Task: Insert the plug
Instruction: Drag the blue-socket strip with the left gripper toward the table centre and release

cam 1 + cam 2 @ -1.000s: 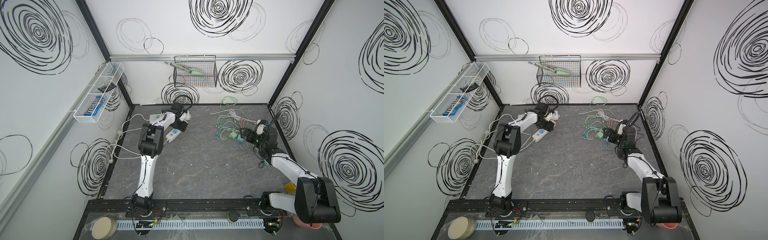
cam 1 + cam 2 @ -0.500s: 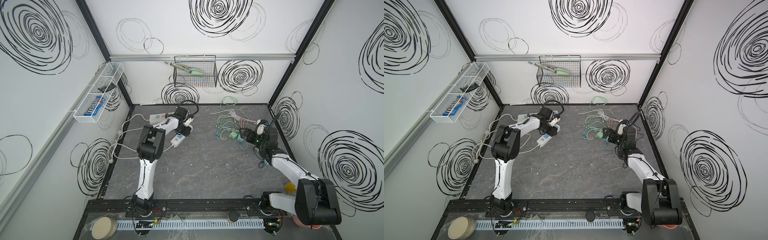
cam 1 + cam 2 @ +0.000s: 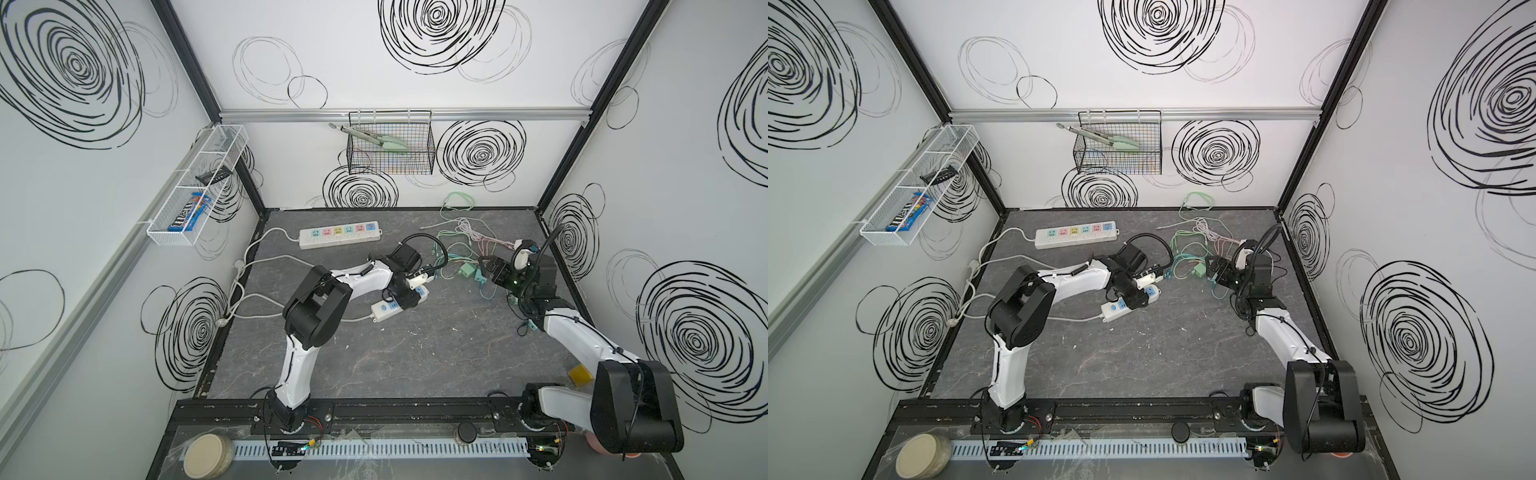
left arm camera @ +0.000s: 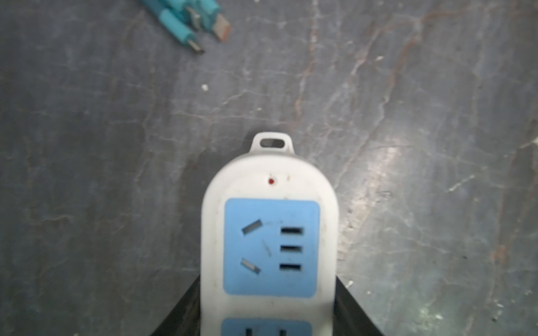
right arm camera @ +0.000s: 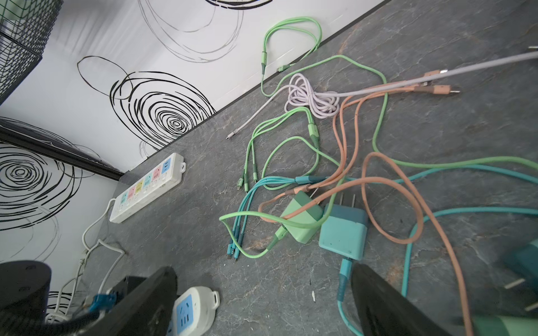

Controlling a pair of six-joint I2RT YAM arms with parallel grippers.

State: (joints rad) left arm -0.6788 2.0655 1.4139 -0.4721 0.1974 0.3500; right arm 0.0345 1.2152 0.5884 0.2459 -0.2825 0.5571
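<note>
My left gripper moves back next and releases the small white power strip [image 4: 269, 232] on the bare tabletop nearer my base, since teal connector tips lie beyond it.
A small white power strip [image 4: 269, 232] with blue sockets lies on the grey tabletop near the middle in both top views [image 3: 395, 306] [image 3: 1128, 302]. My left gripper [image 4: 267, 317] is shut on it, one black finger against each long side [image 3: 409, 293]. A green plug adapter [image 5: 302, 221] and a teal plug adapter [image 5: 343, 232], prongs bare, lie among tangled cables to the right. My right gripper [image 5: 262, 291] stands open just in front of them [image 3: 490, 270], holding nothing; the teal adapter's cable passes by one finger [image 5: 384, 302].
A long white strip [image 3: 340, 235] with pastel sockets lies at the back left, its white cords looping along the left wall. Green, pink, orange and teal cables [image 5: 314, 131] sprawl at the back right. Teal connector tips [image 4: 189, 32] lie beyond the small strip.
My left gripper has narrowed onto the small strip and carried it right and forward, away from the long strip, toward the middle. The right arm has stayed put.
</note>
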